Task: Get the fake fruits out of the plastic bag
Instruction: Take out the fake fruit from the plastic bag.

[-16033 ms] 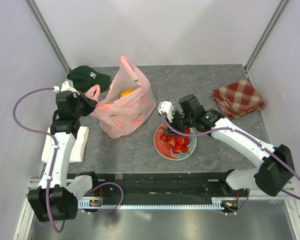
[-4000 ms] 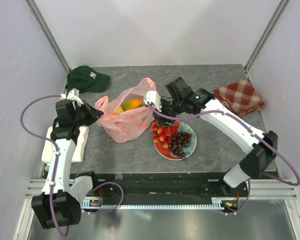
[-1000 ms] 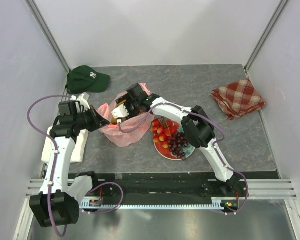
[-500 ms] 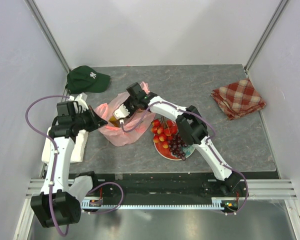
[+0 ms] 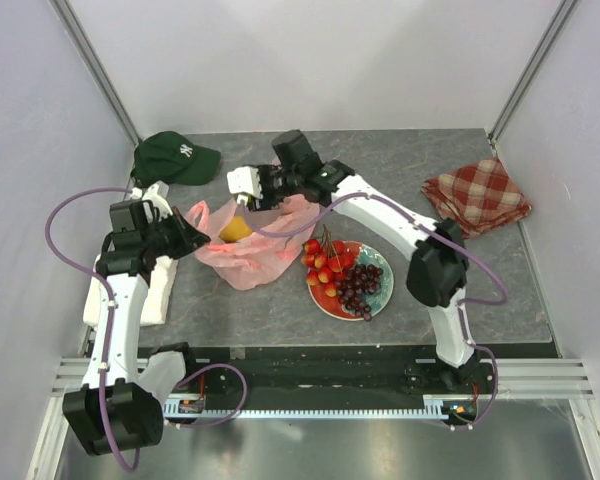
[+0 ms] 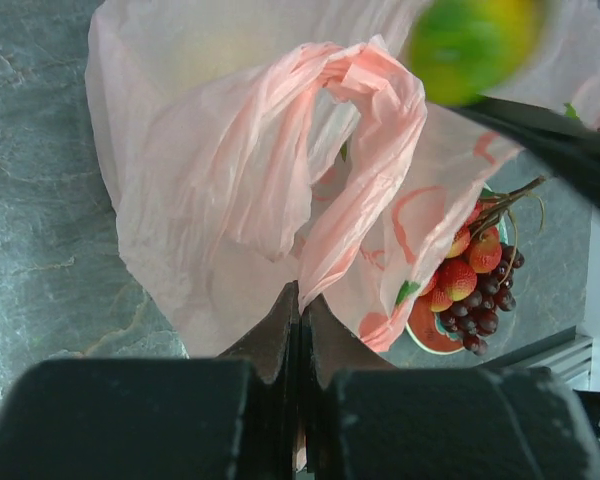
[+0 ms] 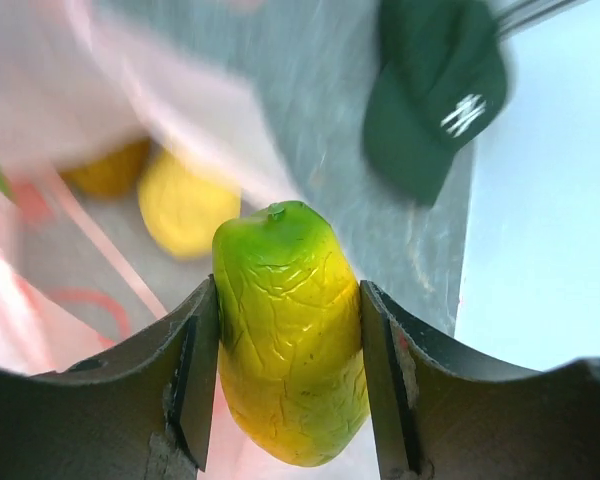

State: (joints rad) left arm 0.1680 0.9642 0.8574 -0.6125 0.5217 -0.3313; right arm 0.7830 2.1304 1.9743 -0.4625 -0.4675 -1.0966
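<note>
I will next carry the fruit with my right gripper to the plate's clear far edge (image 5: 366,254), lower it and let go. The plate's edge is below the gripper, to its right in the top view.
The pink plastic bag (image 5: 255,252) lies left of centre, and my left gripper (image 5: 187,240) is shut on one of its handle loops (image 6: 365,190). In the left wrist view the jaws (image 6: 300,305) pinch the twisted pink film. My right gripper (image 5: 242,198) hangs over the bag's mouth, shut on a green-and-yellow fake fruit (image 7: 288,385) held between both fingers (image 7: 195,370). Below it, inside the bag, lie a yellow lemon (image 7: 185,205) and an orange-yellow fruit (image 7: 108,170). Red berries (image 5: 325,265) and dark grapes (image 5: 358,287) rest on the red plate (image 5: 323,299).
A dark green cap (image 5: 176,157) lies at the back left, just behind the bag. A red-checked folded cloth (image 5: 477,197) sits at the back right. A white block (image 5: 162,290) lies under the left arm. Grey walls close in the table's sides.
My right gripper has closed on the green-and-yellow fruit inside the bag and lifted it up and back, out of the bag's mouth. The left gripper keeps its hold on the handle.
</note>
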